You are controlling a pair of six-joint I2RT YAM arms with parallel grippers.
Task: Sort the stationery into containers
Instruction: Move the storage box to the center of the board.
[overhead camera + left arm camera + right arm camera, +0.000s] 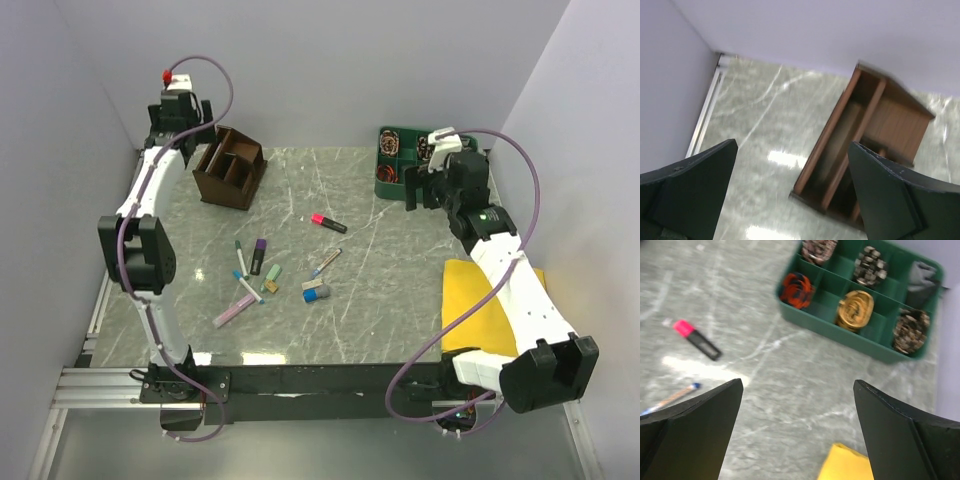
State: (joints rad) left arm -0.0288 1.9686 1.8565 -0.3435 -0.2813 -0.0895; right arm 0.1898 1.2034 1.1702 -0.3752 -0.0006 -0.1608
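My left gripper moves down toward its right in the wrist view next, fingers straddling the organiser's thin rim, since the organiser's outer long side (205, 157) (819, 148) lies below it there.
The stationery lies loose mid-table: a pink-black highlighter (328, 223), a purple marker (258, 255), a teal pen (241, 257), a pink marker (234, 311), a thin pen (325, 263), green and tan pieces (271, 279), a blue-grey piece (317, 292). The dark brown wooden organiser (229, 167) stands at the back left, its compartments empty in the left wrist view (860, 145). My left gripper (197, 113) is open and empty, raised beside the organiser. My right gripper (412, 190) is open and empty, raised at the back right. The right wrist view shows the highlighter (696, 339) and the thin pen (671, 398).
A green tray of coiled cables (400, 160) sits at the back right, also in the right wrist view (860, 300). A yellow cloth (490, 300) lies under my right arm. Walls close the left, back and right sides.
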